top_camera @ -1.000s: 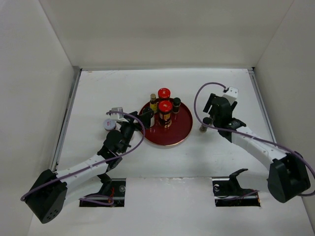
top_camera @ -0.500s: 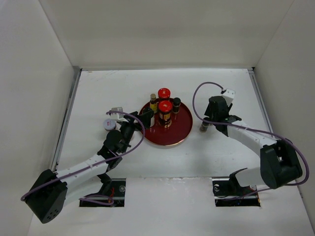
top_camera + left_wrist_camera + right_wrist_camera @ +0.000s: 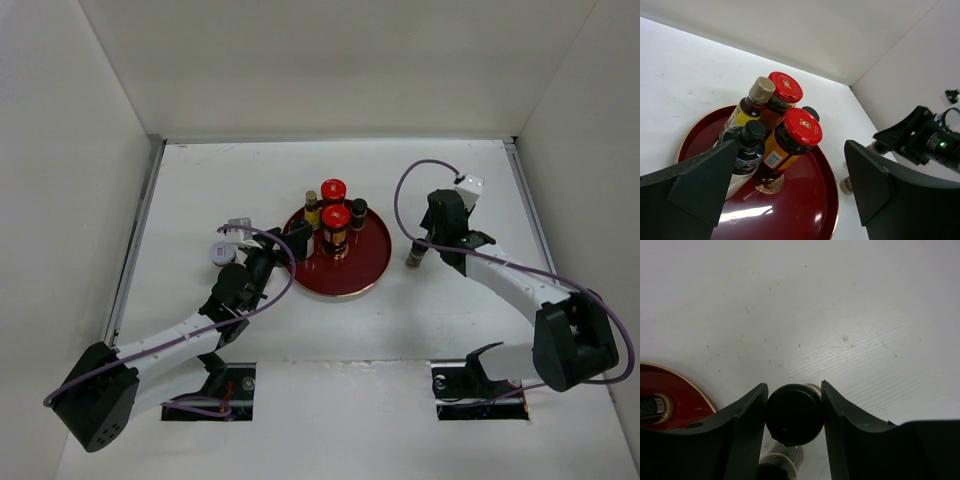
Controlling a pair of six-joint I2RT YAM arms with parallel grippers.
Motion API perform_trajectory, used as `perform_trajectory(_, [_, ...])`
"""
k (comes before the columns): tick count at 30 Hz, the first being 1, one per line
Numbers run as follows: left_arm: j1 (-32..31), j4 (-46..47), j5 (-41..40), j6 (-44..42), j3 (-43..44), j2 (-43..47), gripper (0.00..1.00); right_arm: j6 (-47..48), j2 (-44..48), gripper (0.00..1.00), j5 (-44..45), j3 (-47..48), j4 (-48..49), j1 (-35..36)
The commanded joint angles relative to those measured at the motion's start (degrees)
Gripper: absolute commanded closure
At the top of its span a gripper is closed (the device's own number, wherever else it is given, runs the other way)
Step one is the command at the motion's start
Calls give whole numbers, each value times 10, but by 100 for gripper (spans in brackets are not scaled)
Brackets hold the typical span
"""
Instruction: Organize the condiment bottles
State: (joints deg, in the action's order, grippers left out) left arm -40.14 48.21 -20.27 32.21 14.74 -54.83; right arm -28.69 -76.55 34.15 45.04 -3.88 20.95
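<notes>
The slim bottle is already lifted by my right gripper. It should next go down beside the nearest black-capped bottle across the tray's rim, where the tray is empty.
A round red tray (image 3: 365,275) holds two red-capped jars (image 3: 333,190) (image 3: 335,222), a yellowish tan-capped bottle (image 3: 311,205) and two black-capped bottles (image 3: 358,210) (image 3: 300,235). My left gripper (image 3: 293,240) is open at the tray's left edge. In the left wrist view (image 3: 790,200) its fingers straddle the tray (image 3: 805,210), with a black-capped bottle (image 3: 747,150) beside the left finger. My right gripper (image 3: 425,245) is shut on a slim black-capped bottle (image 3: 415,257) held above the table right of the tray. Its fingers (image 3: 747,425) press both sides of the cap (image 3: 794,414).
A white-lidded jar (image 3: 222,252) stands on the table left of my left arm. White walls enclose the table on three sides. The tray's edge (image 3: 670,400) shows at the left of the right wrist view.
My right gripper came down over the slim bottle right of the tray and settled around its cap. My left arm has barely moved.
</notes>
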Motion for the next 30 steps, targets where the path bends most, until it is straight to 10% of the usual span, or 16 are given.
perform_trajectory(1, [5,30,6,6,7,4,11,37,38,62,46,58,49,4])
perform_trajectory(30, [8,30,8,6,6,9,11,40,-182,54,-66,151,141,151])
